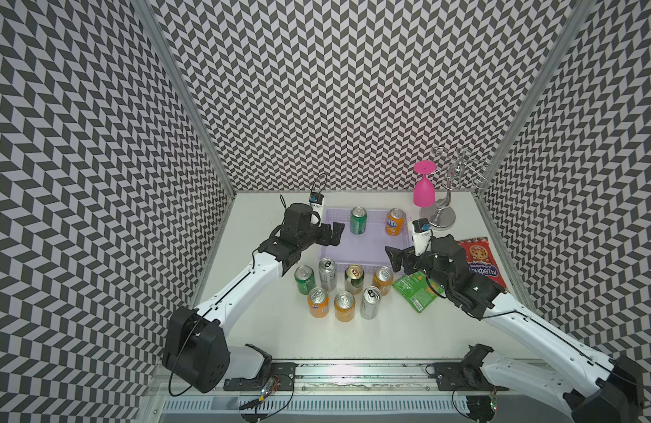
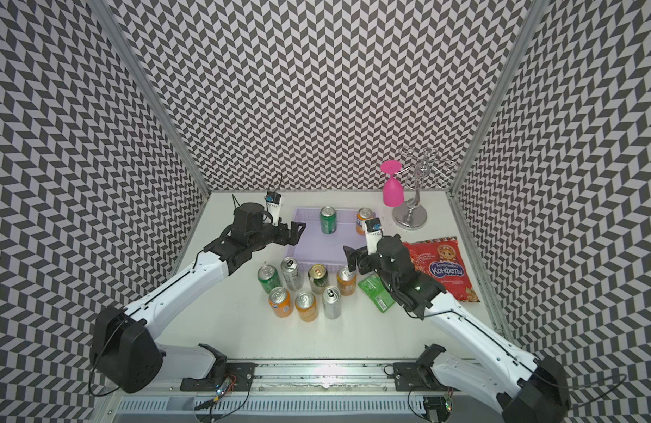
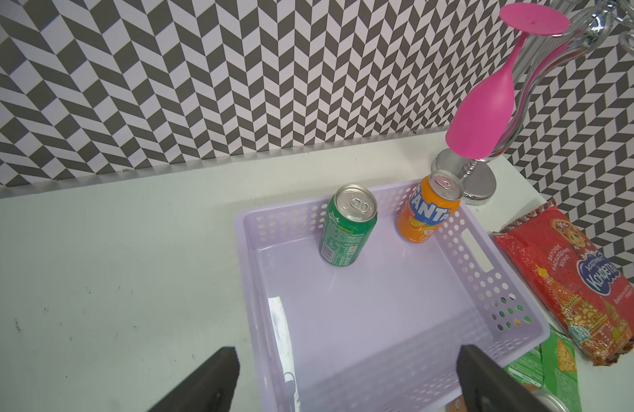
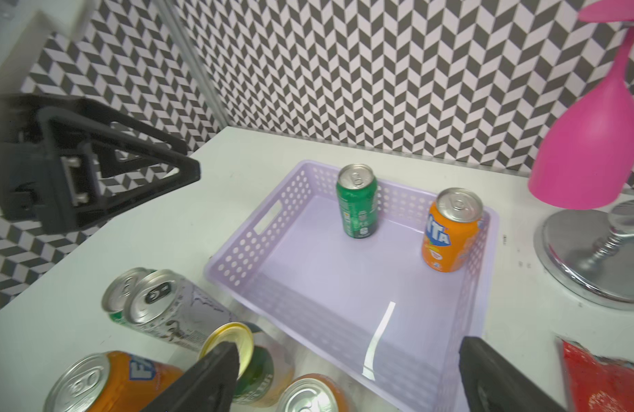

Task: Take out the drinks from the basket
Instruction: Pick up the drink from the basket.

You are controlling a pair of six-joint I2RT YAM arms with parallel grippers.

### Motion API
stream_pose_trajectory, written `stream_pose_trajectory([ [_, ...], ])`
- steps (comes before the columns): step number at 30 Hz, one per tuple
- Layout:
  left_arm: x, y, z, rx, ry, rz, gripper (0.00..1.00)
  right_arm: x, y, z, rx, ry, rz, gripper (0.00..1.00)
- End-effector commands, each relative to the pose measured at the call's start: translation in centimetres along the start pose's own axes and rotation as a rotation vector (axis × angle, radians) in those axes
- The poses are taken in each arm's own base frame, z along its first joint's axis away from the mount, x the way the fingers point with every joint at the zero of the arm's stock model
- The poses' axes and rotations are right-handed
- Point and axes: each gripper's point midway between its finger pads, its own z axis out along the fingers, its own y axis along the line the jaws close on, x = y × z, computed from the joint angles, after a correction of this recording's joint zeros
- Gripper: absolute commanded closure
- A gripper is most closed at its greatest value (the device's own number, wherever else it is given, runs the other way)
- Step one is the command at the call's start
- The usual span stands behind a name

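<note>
The green can stands outward of my left gripper and below it, so my gripper needs to reach outward, lower around the green can's silver top (image 1: 358,211) (image 3: 355,202) and close.
The pale lilac basket (image 1: 364,252) sits at the back middle of the table. Two drinks stand upright inside along its far wall: a green can (image 1: 358,219) and an orange can (image 1: 395,221). Several more cans (image 1: 344,305), orange, green and silver-grey, stand on the table just in front of the basket. My left gripper (image 1: 335,234) hovers open over the basket's left edge, holding nothing. My right gripper (image 1: 393,258) is open over the near right corner, above the front cans. The wrist views show the green can (image 3: 347,228) (image 4: 357,201) and the orange can (image 3: 428,210) (image 4: 451,232) ahead of the spread fingers.
A pink goblet (image 1: 423,186) hangs upside down on a chrome rack (image 1: 441,216) right behind the basket's far right corner. A red snack bag (image 1: 481,263) and a green snack bag (image 1: 417,291) lie to the right, partly under my right arm. Patterned walls close three sides.
</note>
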Motion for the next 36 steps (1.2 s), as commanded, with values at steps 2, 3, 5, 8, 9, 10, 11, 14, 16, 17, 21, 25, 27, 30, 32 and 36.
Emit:
stream_pose_trajectory([
  [2,-1.3,-1.0,2.4,0.024,-0.002,0.044,0.01,-1.3,-2.6,-0.5,0.033,-0.041,0.061,0.00],
  [3,-1.2,-1.1,3.3,0.022,0.010,0.048,0.01,-1.2,-3.3,-0.4,0.048,-0.040,0.072,0.00],
  [5,-1.0,-1.3,5.0,0.019,0.038,0.060,0.01,-0.7,-4.5,-0.2,0.073,-0.035,0.091,0.00],
  [8,-0.9,-1.7,7.7,0.024,0.077,0.083,0.01,0.1,-5.8,0.1,0.093,-0.022,0.110,0.00],
  [9,-0.9,-1.8,8.4,0.022,0.086,0.089,0.01,0.3,-6.1,0.2,0.096,-0.019,0.114,0.00],
  [10,-0.9,-2.0,9.3,0.022,0.100,0.097,0.01,0.5,-6.2,0.2,0.097,-0.017,0.118,0.00],
  [11,-0.9,-2.3,10.1,0.022,0.113,0.106,0.01,0.7,-6.4,0.3,0.101,-0.015,0.123,0.00],
  [14,-0.5,-2.5,12.6,0.011,0.150,0.119,0.01,1.0,-6.7,0.2,0.106,-0.017,0.132,0.00],
  [16,-0.5,-2.5,13.9,-0.006,0.162,0.123,0.01,1.0,-6.7,0.2,0.106,-0.022,0.136,0.00],
  [17,-0.3,-2.4,14.6,-0.017,0.170,0.127,0.01,1.0,-6.8,0.1,0.107,-0.024,0.137,0.00],
  [21,0.1,-1.4,16.6,-0.071,0.188,0.123,0.01,0.9,-6.9,-0.1,0.106,-0.033,0.140,0.01],
  [25,0.8,-1.0,18.6,-0.099,0.212,0.132,0.01,0.8,-7.0,-0.2,0.107,-0.039,0.140,0.01],
  [27,1.1,-0.9,19.5,-0.107,0.226,0.141,0.01,0.8,-7.1,-0.2,0.109,-0.041,0.141,0.00],
  [30,1.4,-0.5,20.6,-0.128,0.240,0.148,0.01,0.7,-7.1,-0.2,0.108,-0.042,0.144,0.00],
  [32,1.6,-0.2,21.2,-0.141,0.245,0.149,0.01,0.8,-7.1,-0.2,0.108,-0.044,0.144,0.01],
  [36,2.2,0.1,22.0,-0.152,0.254,0.148,0.01,0.7,-7.2,-0.3,0.108,-0.048,0.144,0.01],
])
